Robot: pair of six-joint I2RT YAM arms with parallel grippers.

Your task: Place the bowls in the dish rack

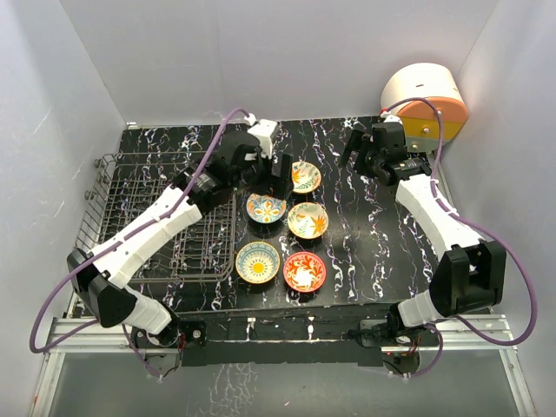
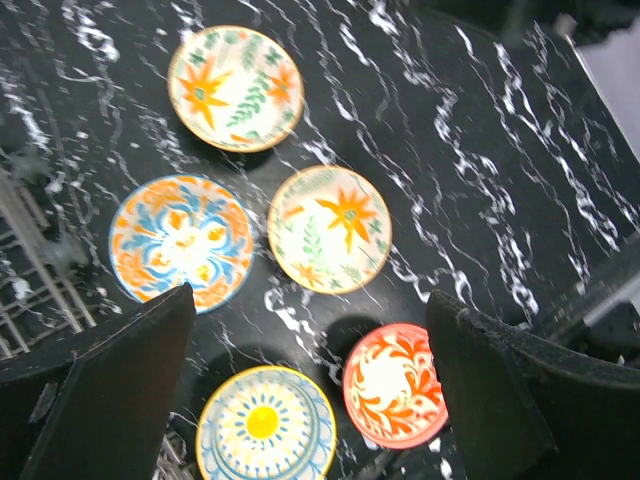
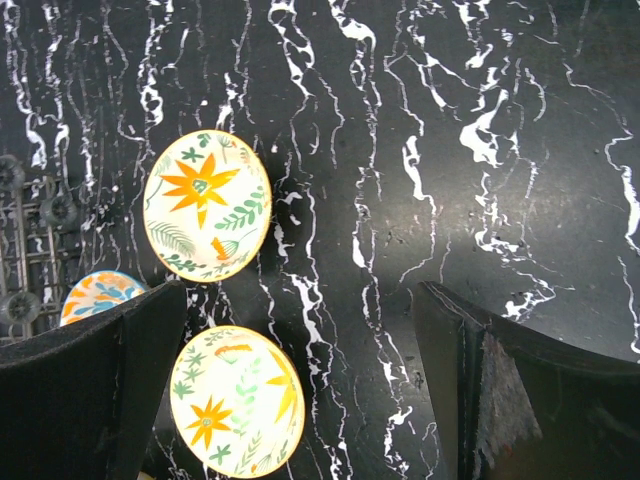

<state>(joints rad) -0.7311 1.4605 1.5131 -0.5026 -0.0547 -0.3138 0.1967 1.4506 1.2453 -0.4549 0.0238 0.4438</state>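
Next, my left gripper lowers to its right in the top view onto the cream bowl's rim where bare table leaves room, as the bowl lies below.
Five painted bowls sit upright on the black marbled table: a far cream one (image 1: 305, 176), a blue-orange one (image 1: 266, 208), a cream one (image 1: 307, 220), a blue-yellow one (image 1: 258, 261) and a red-orange one (image 1: 305, 271). The left wrist view shows them all, the red-orange bowl (image 2: 395, 383) and the blue-yellow bowl (image 2: 266, 425) nearest its fingers. The dark wire dish rack (image 1: 139, 217) lies at the left, with no bowl in it. My left gripper (image 1: 280, 178) hangs open above the far bowls. My right gripper (image 1: 358, 149) is open and empty over bare table, right of the bowls (image 3: 208, 217).
A round cream and orange object (image 1: 426, 102) stands at the far right corner. White walls close in the table on three sides. Bare table lies between the bowls and the right arm (image 1: 434, 208).
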